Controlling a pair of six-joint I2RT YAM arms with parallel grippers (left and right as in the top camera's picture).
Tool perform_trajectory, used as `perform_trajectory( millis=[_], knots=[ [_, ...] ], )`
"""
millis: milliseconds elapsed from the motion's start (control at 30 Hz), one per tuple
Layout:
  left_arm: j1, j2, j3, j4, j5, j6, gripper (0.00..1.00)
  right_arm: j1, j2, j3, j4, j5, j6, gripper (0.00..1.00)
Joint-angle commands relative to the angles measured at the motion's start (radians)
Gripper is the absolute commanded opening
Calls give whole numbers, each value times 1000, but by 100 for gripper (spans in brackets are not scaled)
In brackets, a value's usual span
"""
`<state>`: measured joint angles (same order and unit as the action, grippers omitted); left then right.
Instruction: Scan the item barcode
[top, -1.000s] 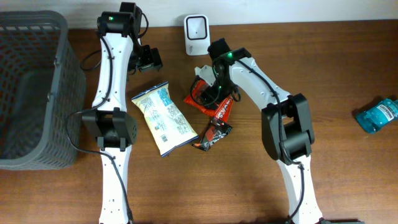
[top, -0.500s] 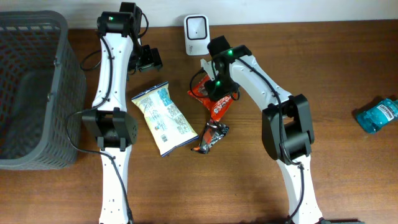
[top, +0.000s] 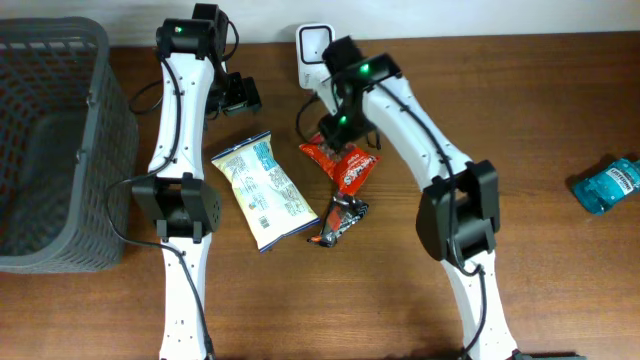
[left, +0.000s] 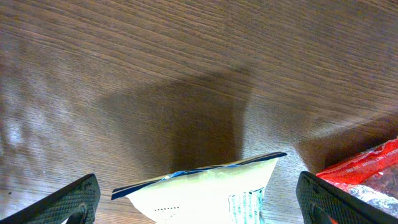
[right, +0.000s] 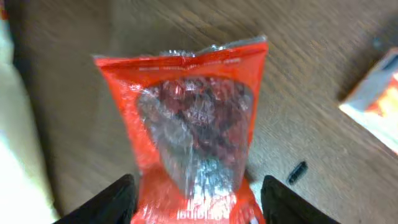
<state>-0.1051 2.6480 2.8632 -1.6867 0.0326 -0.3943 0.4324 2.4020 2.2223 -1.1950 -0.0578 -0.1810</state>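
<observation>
I should next lower my right gripper onto the red snack packet (top: 343, 166) and close my fingertips across the end of its clear window, because the packet runs between them.
A red snack packet (top: 343, 166) with a clear window lies on the wooden table in front of the white barcode scanner (top: 315, 43). My right gripper (top: 336, 124) hovers over the packet's far end, between it and the scanner. In the right wrist view the red packet (right: 193, 124) runs down between the spread fingers of the right gripper (right: 202, 202), with a gap on the right side; the jaws are open. My left gripper (top: 241, 95) is open above the top edge of a white snack bag (left: 211, 186), and its fingers (left: 74, 199) touch nothing.
The white snack bag (top: 263, 190) lies at centre left, with a dark candy wrapper (top: 339, 218) beside it. A grey basket (top: 60, 150) fills the left side. A blue bottle (top: 606, 186) lies at the far right. A white and orange object (right: 373, 102) shows at the right wrist view's edge.
My right arm has swung back and to the left toward the scanner, lifting off the red packet, which has shifted slightly on the table. The left arm has not moved.
</observation>
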Motion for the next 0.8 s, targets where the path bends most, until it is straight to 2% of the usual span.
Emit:
perform_trajectory(
  millis=[0, 167, 233, 300, 400, 433, 467, 567, 767],
  knots=[
    [2, -8, 14, -2, -11, -13, 99, 26, -2, -102, 65, 72, -15, 60],
    [2, -8, 14, -1, -11, -13, 99, 66, 0, -213, 154, 186, -28, 58],
    [2, -8, 14, -1, -11, -13, 99, 66, 2, -239, 169, 185, -27, 47],
    [2, -8, 14, -1, -11, -13, 99, 65, 2, -240, 164, 183, -20, 22],
    [2, -8, 14, -2, -11, -13, 99, 63, -4, -240, 167, 183, 36, 14],
    [2, -8, 14, -2, -11, -13, 99, 55, -11, -237, 167, 182, 77, 4],
    [2, -8, 14, -1, -11, -13, 99, 47, -13, -226, 162, 178, 105, 4],
    [2, -8, 14, -2, -11, -13, 99, -3, -21, -141, 98, 13, 112, 4],
    [2, -8, 14, -1, -11, -13, 99, -222, -21, 108, -105, -689, 111, 4]
  ],
)
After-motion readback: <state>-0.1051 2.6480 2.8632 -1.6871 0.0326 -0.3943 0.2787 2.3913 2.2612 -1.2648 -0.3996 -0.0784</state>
